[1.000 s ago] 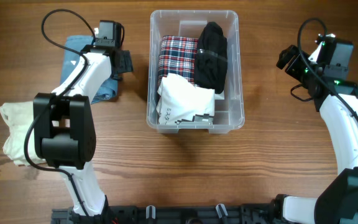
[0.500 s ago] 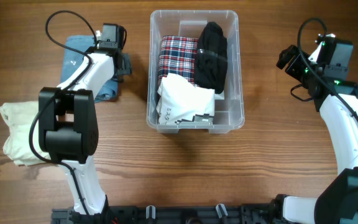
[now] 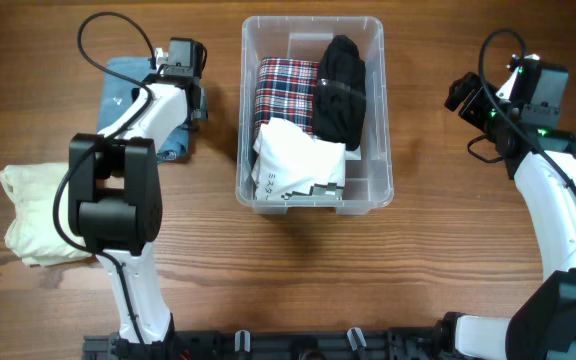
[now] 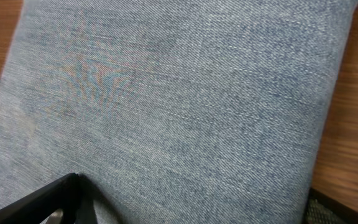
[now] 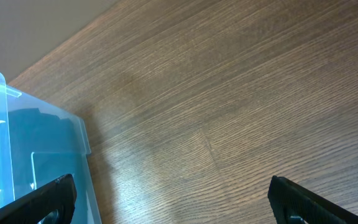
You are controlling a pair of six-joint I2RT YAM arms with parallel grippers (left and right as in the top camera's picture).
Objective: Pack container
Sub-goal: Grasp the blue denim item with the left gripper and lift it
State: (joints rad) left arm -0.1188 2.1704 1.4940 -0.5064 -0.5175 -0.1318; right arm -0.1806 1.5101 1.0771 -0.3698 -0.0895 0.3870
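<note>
One finger of my left gripper touches denim and the other is beside wood, so my left gripper needs to slide low next, away from the container, onto the edge of the jeans that faces the container.
The clear container (image 3: 387,150) stands at the table's centre back. It holds a plaid garment (image 3: 286,90), a black garment (image 3: 340,90) and a white garment (image 3: 298,160). My left gripper (image 3: 192,98) is open, low over the right part of folded blue jeans (image 3: 123,92). In the left wrist view the denim (image 4: 179,93) fills the frame, and the left gripper (image 4: 191,186) has nothing gripped. My right gripper (image 3: 464,94) hangs open to the right of the container. In its wrist view the right gripper (image 5: 171,183) spans bare wood beside the container wall (image 5: 5,124).
A crumpled cream garment (image 3: 28,215) lies at the left edge, partly behind the left arm's elbow. The arms' bases and a black rail (image 3: 288,345) run along the front edge. Bare wood lies right of the container and in front of it.
The left arm's elbow has swung to the right, and its gripper has shifted slightly over the jeans. The right arm and the container's contents have not moved.
</note>
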